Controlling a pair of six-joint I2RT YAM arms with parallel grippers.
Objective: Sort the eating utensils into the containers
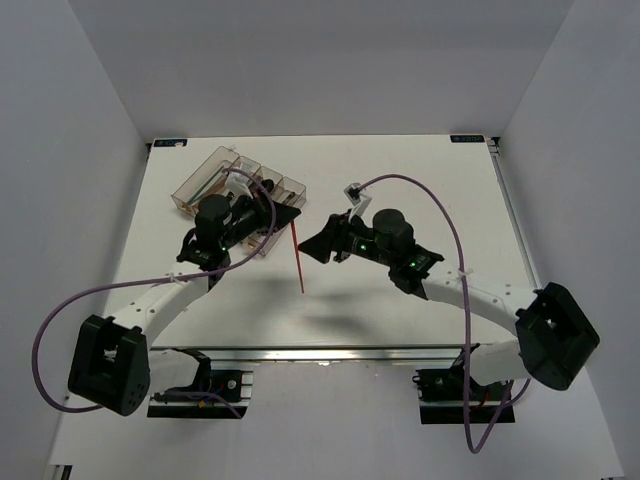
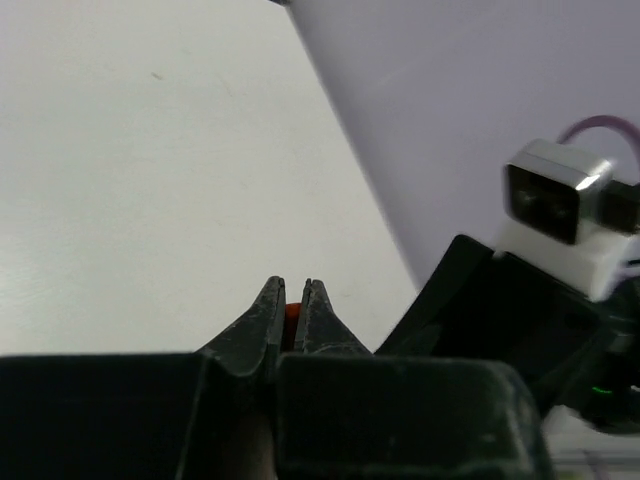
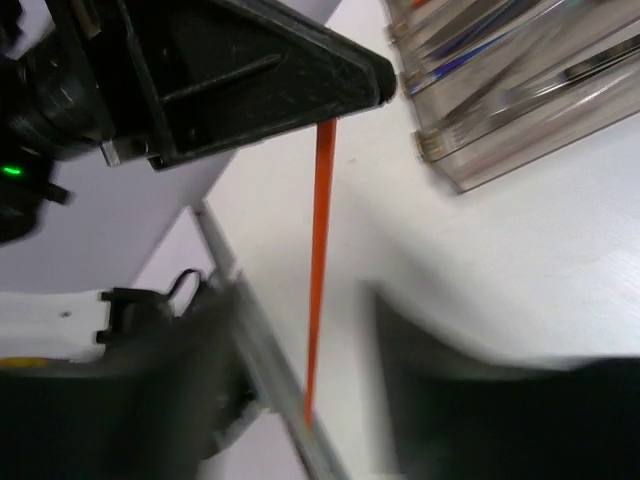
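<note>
My left gripper should swing outward, to its left in the top view, to the tray's section with a green stick (image 1: 207,178). It needs to release the chopstick (image 1: 300,258) there.
My left gripper (image 1: 296,214) is shut on the top end of a thin orange chopstick (image 1: 300,258), which hangs down from its tips beside the tray. A bit of orange shows between the shut jaws in the left wrist view (image 2: 290,312). The clear smoky-brown tray (image 1: 192,177) stands at the far left behind the left gripper, with utensils in its compartments. My right gripper (image 1: 318,243) is open just right of the chopstick. In the blurred right wrist view the chopstick (image 3: 318,250) runs between its spread fingers (image 3: 200,390), and the tray's end (image 3: 520,120) shows at top right.
The right arm's wrist camera (image 2: 560,195) is close to the left gripper's right. The table's front rail (image 1: 330,352) lies near the arm bases. White walls enclose the table on three sides.
</note>
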